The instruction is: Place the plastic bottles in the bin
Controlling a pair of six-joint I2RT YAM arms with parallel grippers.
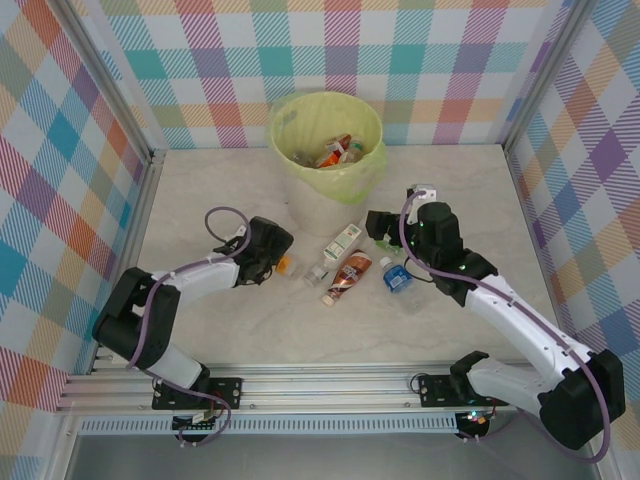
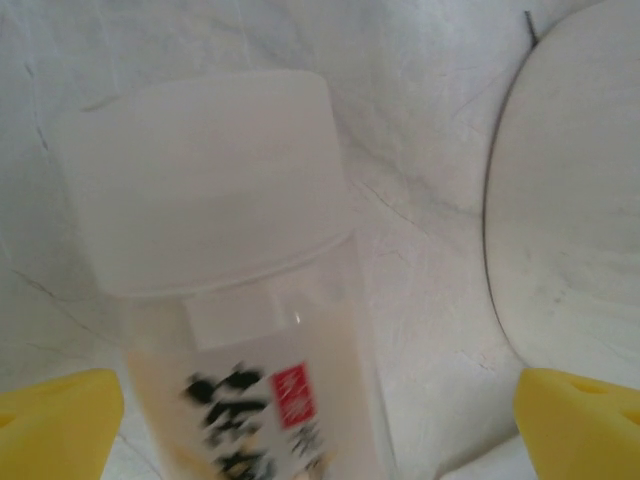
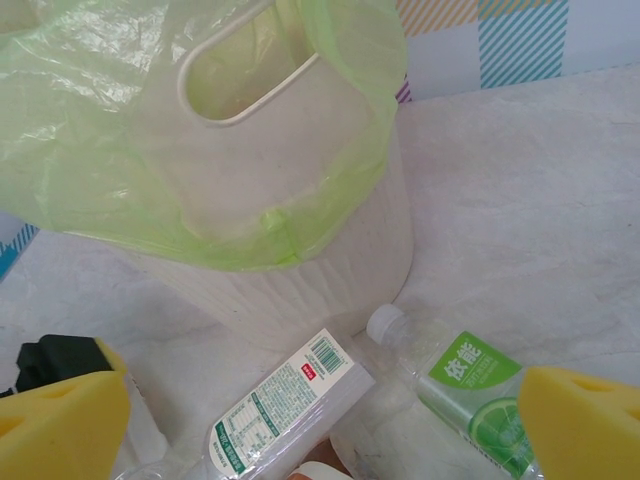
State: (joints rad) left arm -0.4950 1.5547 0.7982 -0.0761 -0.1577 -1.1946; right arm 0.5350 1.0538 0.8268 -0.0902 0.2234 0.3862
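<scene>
I will next lower my left gripper around the labelled body of the white-capped bottle and close it, because the bottle is already between the open yellow fingers.
The bin [image 1: 327, 150], beige with a yellow-green bag, stands at the back centre with several plastic bottles [image 1: 338, 152] inside. More bottles lie in front of it: a white-labelled one [image 1: 341, 243], a brown-red one [image 1: 347, 277] and a blue-labelled one [image 1: 397, 277]. My left gripper [image 1: 277, 263] is open around a white-capped bottle [image 2: 230, 300], which lies between the yellow fingertips [image 2: 60, 425]. My right gripper [image 1: 385, 230] hangs open above a green-labelled bottle [image 3: 470, 390] and the white-labelled bottle [image 3: 290, 400], just before the bin [image 3: 300, 260].
Checked walls close in the table on three sides, and a metal rail [image 1: 320, 385] runs along the near edge. A pale round shape [image 2: 570, 220] sits to the right of the left gripper. Bare table lies at the far left and right.
</scene>
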